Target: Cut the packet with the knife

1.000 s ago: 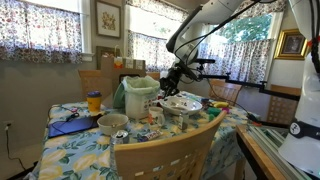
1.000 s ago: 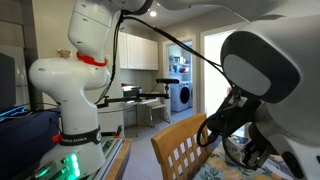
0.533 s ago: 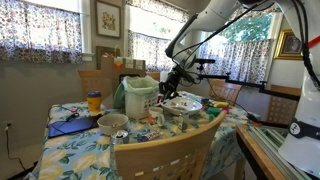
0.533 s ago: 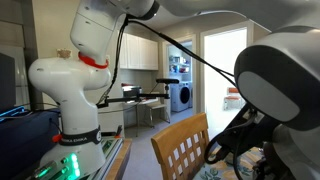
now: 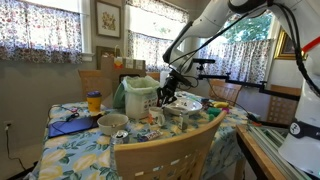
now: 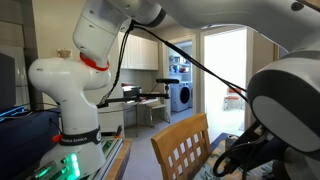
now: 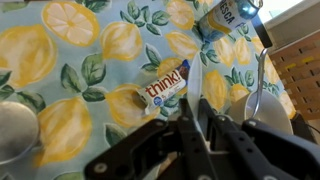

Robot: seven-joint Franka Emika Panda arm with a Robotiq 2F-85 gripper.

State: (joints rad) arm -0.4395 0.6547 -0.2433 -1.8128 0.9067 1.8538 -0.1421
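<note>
Next, my gripper moves down slightly toward the white cup near the packet and releases the knife (image 7: 192, 82) there, since that cup lies below the gripper.
In the wrist view the packet (image 7: 160, 88), a white and orange bar wrapper printed "think!", lies flat on the lemon-print tablecloth (image 7: 70, 60). My gripper (image 7: 196, 122) is shut on the knife (image 7: 192, 82). The pale blade points away from me and its tip hangs just right of the packet's end. I cannot tell whether the blade touches the packet. In an exterior view the gripper (image 5: 168, 96) hangs low over the table's middle, beside a green and white container (image 5: 140, 96). The packet is visible there.
A can (image 7: 226, 14), a spoon (image 7: 262, 85) and a glass shaker's lid (image 7: 12, 128) lie around the packet. The table also holds a plate (image 5: 184, 103), a yellow cup (image 5: 94, 101) and a small bowl (image 5: 112, 123). A wooden chair (image 5: 165, 152) stands at the front, also visible in an exterior view (image 6: 185, 145).
My gripper with the knife has come down and slightly left towards the table. In the close exterior view the arm has swung right and lower.
</note>
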